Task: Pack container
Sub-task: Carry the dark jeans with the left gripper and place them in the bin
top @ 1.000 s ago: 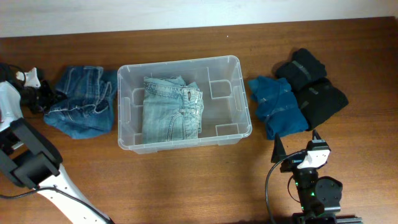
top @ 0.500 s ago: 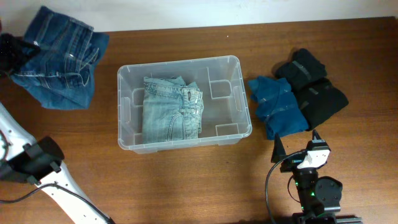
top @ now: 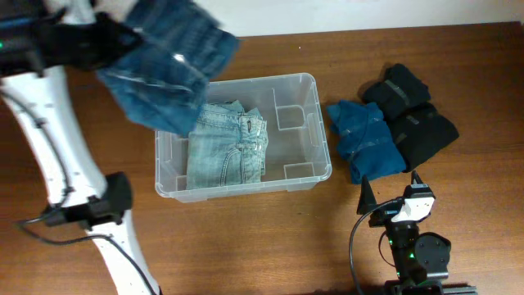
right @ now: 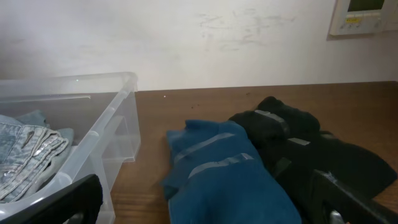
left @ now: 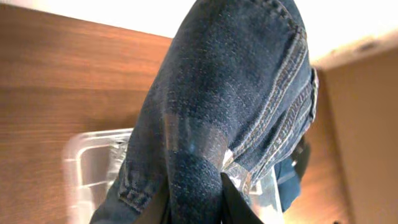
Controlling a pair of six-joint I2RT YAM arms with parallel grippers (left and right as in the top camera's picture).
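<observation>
Next, the left gripper swings over and down onto the folded light-blue jeans (top: pixel 225 143) to release, as they lie below it, to its right in the overhead view.
The clear plastic container (top: pixel 304 86) stands mid-table with folded light-blue jeans (top: pixel 225 143) in its left half. It also shows in the right wrist view (right: pixel 93 134) and the left wrist view (left: pixel 87 162). My left gripper (left: pixel 194 202) is shut on folded dark-blue jeans (top: pixel 168 70), held in the air over the container's far-left corner; they fill the left wrist view (left: pixel 230 93). My right gripper (top: pixel 391 190) is open and empty near the front edge, below the clothes pile.
To the right of the container lie a folded blue garment (top: pixel 364 139) and two black folded garments (top: pixel 413 115), also in the right wrist view (right: pixel 217 165). A wall runs behind the table.
My left gripper has lifted the dark-blue jeans from the table's left side and carried them up and right, over the container's far-left corner. The right arm has not moved.
</observation>
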